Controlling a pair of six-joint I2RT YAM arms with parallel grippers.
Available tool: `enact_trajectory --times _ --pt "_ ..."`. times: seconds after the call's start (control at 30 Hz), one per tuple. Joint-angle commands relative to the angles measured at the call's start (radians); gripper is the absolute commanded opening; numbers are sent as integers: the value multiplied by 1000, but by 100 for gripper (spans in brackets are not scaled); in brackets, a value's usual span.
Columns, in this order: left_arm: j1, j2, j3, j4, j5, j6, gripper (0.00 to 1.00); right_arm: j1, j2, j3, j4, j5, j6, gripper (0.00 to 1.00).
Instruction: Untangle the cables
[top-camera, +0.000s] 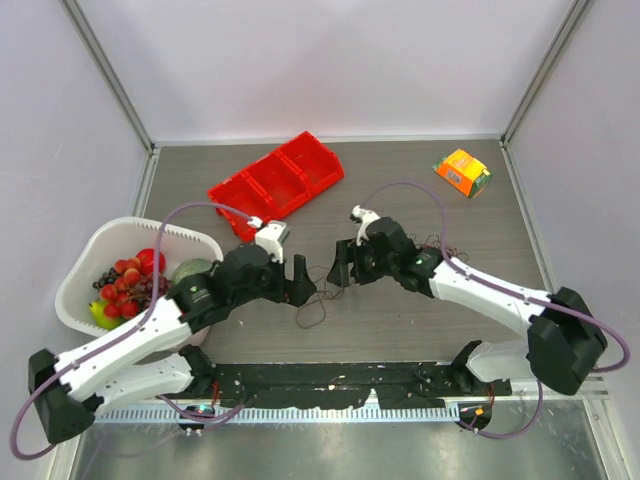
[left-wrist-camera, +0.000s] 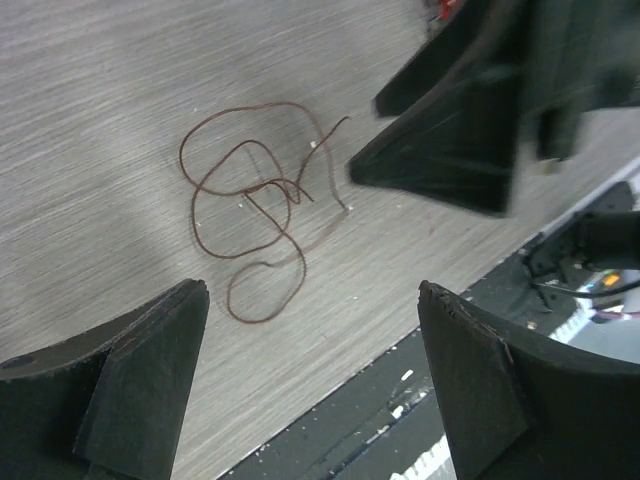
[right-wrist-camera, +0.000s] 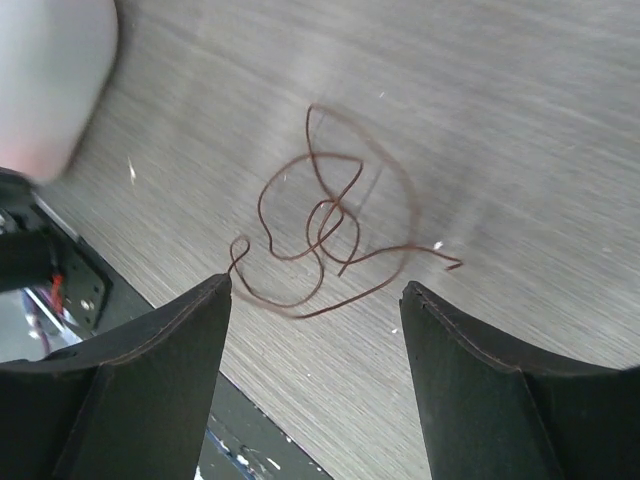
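The middle of the reddish-brown cable clump gets my right gripper next, coming down to it. Several parts of the cable cross there closely enough to fit between the gripper's fingers.
A clump of thin reddish-brown cable (top-camera: 318, 296) lies in loose loops on the grey table between my two grippers. In the left wrist view the cable (left-wrist-camera: 255, 205) lies flat beyond my open left gripper (left-wrist-camera: 310, 300), which hovers above it and holds nothing; the right gripper's dark fingers (left-wrist-camera: 450, 140) hang close behind the cable. In the right wrist view the same cable (right-wrist-camera: 330, 235) lies just past my open, empty right gripper (right-wrist-camera: 315, 290). In the top view the left gripper (top-camera: 299, 281) and the right gripper (top-camera: 341, 268) face each other. A second dark clump (top-camera: 443, 243) lies beside the right arm.
A red three-compartment bin (top-camera: 275, 185) stands at the back left. A white basket (top-camera: 85, 260) of fruit sits at the left. An orange box (top-camera: 462, 172) lies at the back right. A black strip (top-camera: 330, 380) runs along the near edge.
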Motion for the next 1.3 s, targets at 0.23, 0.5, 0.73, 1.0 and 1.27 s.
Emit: enact_trajectory --times 0.23,0.5,0.73,1.0,1.27 --pt "6 -392 -17 -127 -11 -67 92 169 273 172 -9 163 -167 74" --pt "6 -463 -38 -170 -15 -92 92 238 399 220 -24 256 -252 73" --pt "6 -443 -26 -175 -9 -92 92 261 460 252 17 353 -243 58" --pt "4 -456 12 -242 -95 -81 89 266 469 351 31 500 -211 1" --pt "6 -614 77 -352 -311 -89 88 246 638 705 5 557 -225 1"
